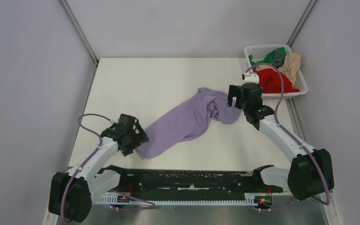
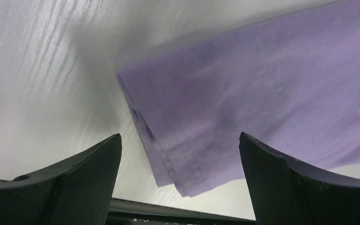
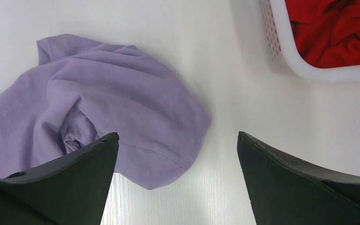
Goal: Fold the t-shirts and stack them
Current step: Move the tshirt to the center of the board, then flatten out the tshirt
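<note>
The near hem corner of the purple t-shirt is already between my open fingers. I will move my left gripper outward and slightly down, past that corner, to pinch the hem farther out.
A purple t-shirt (image 1: 187,121) lies stretched diagonally across the white table, bunched at its far right end. My left gripper (image 1: 132,140) is open just above its near left hem corner (image 2: 187,159), which lies between the open fingers without touching them. My right gripper (image 1: 238,101) is open over the bunched far end (image 3: 122,112), with the shirt's edge near the left finger. More shirts, red (image 1: 274,82), green (image 1: 272,56) and beige (image 1: 291,63), lie in a white basket (image 1: 303,88) at the far right.
The basket's rim shows in the right wrist view (image 3: 300,65) close to the right of my right gripper. Grey walls enclose the table on the left, back and right. A black rail (image 1: 187,180) runs along the near edge between the arm bases.
</note>
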Tool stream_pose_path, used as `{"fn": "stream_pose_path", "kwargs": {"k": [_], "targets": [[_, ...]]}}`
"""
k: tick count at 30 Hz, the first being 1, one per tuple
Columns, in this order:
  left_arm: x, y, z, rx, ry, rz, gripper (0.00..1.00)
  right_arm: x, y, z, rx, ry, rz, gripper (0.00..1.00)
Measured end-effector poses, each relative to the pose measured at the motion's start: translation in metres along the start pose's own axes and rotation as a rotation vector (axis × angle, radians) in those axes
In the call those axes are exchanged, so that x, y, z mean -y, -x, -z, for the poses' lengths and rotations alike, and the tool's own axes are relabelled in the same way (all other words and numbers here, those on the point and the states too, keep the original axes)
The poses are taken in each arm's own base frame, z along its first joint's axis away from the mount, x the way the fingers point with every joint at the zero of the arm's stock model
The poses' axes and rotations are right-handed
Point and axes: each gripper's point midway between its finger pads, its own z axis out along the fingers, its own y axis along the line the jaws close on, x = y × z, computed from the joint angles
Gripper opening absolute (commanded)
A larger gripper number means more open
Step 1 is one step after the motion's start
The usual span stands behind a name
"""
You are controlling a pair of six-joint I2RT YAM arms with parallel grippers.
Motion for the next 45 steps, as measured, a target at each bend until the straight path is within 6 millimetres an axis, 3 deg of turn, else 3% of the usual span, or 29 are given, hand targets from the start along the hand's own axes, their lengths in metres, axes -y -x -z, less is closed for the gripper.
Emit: {"fn": "stream_pose_path", "kwargs": {"k": [3,8,12,18,22,25,27,29,34,41,44,45], "targets": [[0.004,0.002,-0.012,-0.005,0.005,0.006,0.91,-0.001,0.003,-0.007,0.004,0.061,-0.013,0.98],[0.019,0.016,-0.026,0.025,-0.011,0.014,0.54,-0.044,0.022,-0.03,0.014,0.257,0.044,0.98],[0.033,0.033,-0.04,0.048,0.001,0.012,0.03,-0.088,0.044,-0.069,0.01,0.381,0.073,0.97],[0.045,0.049,-0.049,0.067,0.026,-0.005,0.02,-0.145,0.057,-0.137,0.012,0.406,0.159,0.9],[0.042,0.051,-0.049,0.081,0.04,-0.016,0.02,-0.167,0.039,-0.163,-0.016,0.378,0.202,0.87],[0.042,0.052,-0.049,0.082,0.041,-0.021,0.02,-0.175,0.015,-0.175,-0.072,0.353,0.238,0.82],[0.042,0.052,-0.049,0.08,0.043,-0.021,0.02,-0.175,-0.001,-0.181,-0.105,0.334,0.257,0.76],[0.043,0.053,-0.049,0.08,0.045,-0.021,0.02,-0.172,-0.015,-0.184,-0.142,0.313,0.274,0.64],[0.044,0.054,-0.05,0.081,0.047,-0.021,0.02,-0.16,-0.033,-0.192,-0.182,0.254,0.299,0.0],[0.053,0.068,-0.04,0.11,0.04,-0.042,0.02,-0.143,-0.02,-0.193,-0.146,0.15,0.297,0.0],[0.075,0.093,-0.02,0.188,-0.022,-0.049,0.02,-0.13,0.009,-0.179,-0.081,0.096,0.31,0.0],[0.083,0.103,-0.01,0.222,-0.046,-0.05,0.02,-0.124,0.028,-0.168,-0.043,0.074,0.312,0.0]]}}
